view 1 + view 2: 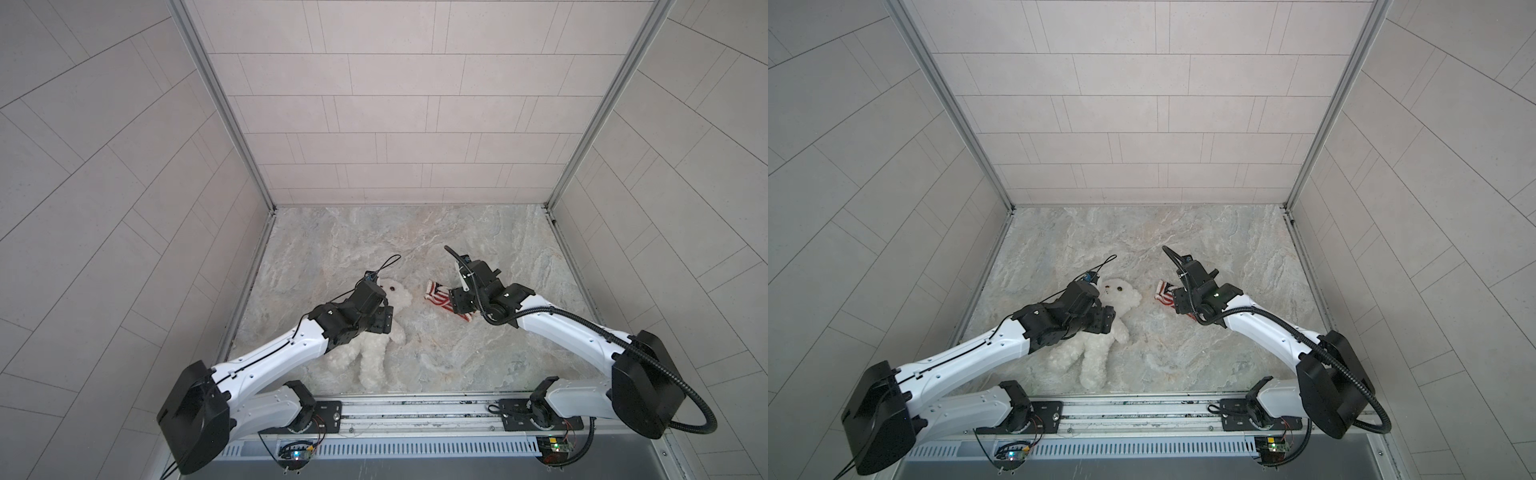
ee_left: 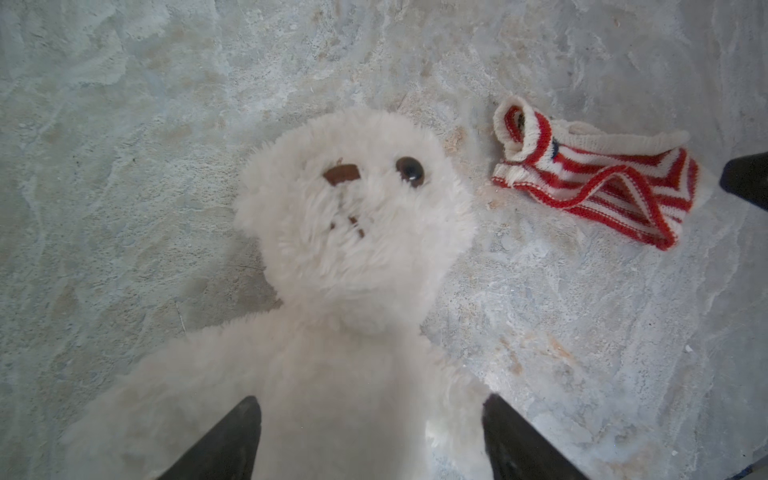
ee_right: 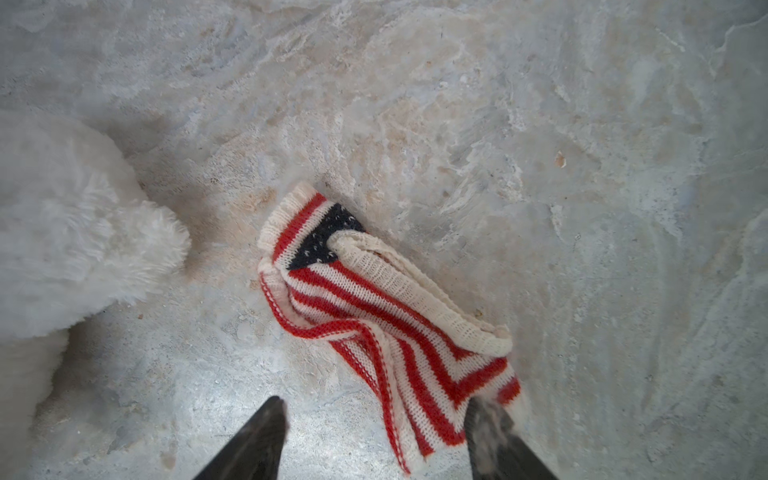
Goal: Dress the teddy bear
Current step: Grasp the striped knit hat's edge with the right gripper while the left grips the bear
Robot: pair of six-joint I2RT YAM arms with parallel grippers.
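Note:
My left gripper lowers onto the chest fur (image 2: 364, 416) next and closes its fingers there, since the teddy bear's chest lies below and between its open fingers.
The teddy bear (image 1: 374, 353), white and fluffy, lies on its back on the marbled floor, left of the middle in both top views, its head (image 1: 1121, 295) toward the back wall. My left gripper (image 2: 371, 405) hangs open over its chest, one finger on each side of the torso (image 2: 353, 374). A crumpled red-and-white striped sweater (image 1: 438, 297) with a dark blue patch lies to the right of the bear's head. My right gripper (image 3: 376, 405) is open above the sweater's (image 3: 386, 316) near end. That end lies between the fingers, close against one of them. The bear's head (image 3: 62, 232) shows at the edge of the right wrist view.
Tiled walls (image 1: 374, 124) close the marbled floor (image 1: 415, 241) in at the back and both sides. A metal rail (image 1: 415, 409) carrying both arm bases runs along the front edge. A thin black cable loop (image 1: 97, 264) sticks up from the left wrist.

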